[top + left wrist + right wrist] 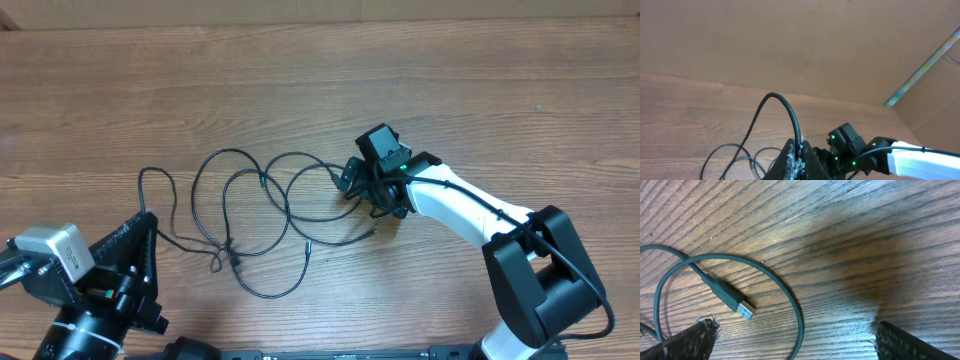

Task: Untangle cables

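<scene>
The cable comes down with my left gripper, away from the loops, for release next. Bare tabletop lies below the gripper and to its left in the overhead view.
Thin black cables lie in overlapping loops on the wooden table, crossing in a knot [230, 255]. At the lower left, my left gripper [150, 218] is shut on one cable strand [790, 115], which arcs up out of the closed jaws in the left wrist view. My right gripper [362, 190] hovers low over the right end of the loops, open wide. In the right wrist view a cable loop [790, 297] runs between its fingers [690, 342] without touching either, and a silver-tipped plug [737, 305] lies just beyond them.
Bare wooden table [300, 80] stretches behind the cables. A cardboard wall [790, 45] stands at the far edge. The white right arm [450, 200] reaches in from the lower right. Loose plug ends [308, 245] lie between the two grippers.
</scene>
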`<state>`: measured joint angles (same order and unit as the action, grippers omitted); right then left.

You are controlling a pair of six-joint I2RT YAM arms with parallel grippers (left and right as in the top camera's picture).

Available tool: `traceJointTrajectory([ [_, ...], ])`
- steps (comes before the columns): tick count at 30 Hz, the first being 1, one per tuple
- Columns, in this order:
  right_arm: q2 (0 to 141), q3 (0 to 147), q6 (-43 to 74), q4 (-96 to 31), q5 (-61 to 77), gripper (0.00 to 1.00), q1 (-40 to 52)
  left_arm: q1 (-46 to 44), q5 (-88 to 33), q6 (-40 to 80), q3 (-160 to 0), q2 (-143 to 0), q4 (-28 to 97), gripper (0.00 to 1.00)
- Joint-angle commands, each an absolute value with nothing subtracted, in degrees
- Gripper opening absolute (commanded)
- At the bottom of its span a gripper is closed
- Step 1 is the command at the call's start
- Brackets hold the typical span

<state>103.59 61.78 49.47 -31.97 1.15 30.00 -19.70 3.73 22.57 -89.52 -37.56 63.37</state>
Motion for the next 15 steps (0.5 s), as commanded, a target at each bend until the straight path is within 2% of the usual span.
traceJointTrajectory([
  [1,102.8,62.3,47.7,-31.9,2.3,1.00,29.9,-19.1,4.7,23.4,-89.3,-37.9,63.7,0.04],
  [5,99.1,62.3,42.8,-33.1,2.5,1.00,29.9,-19.1,4.8,23.4,-87.8,-37.9,63.9,0.04],
  [11,97.5,62.3,41.9,-33.6,0.7,1.00,29.9,-19.1,7.1,23.4,-85.6,-38.0,63.8,0.04],
  [15,97.5,62.3,41.9,-33.1,0.4,1.00,29.9,-19.1,13.3,23.4,-81.9,-38.5,62.6,0.04],
])
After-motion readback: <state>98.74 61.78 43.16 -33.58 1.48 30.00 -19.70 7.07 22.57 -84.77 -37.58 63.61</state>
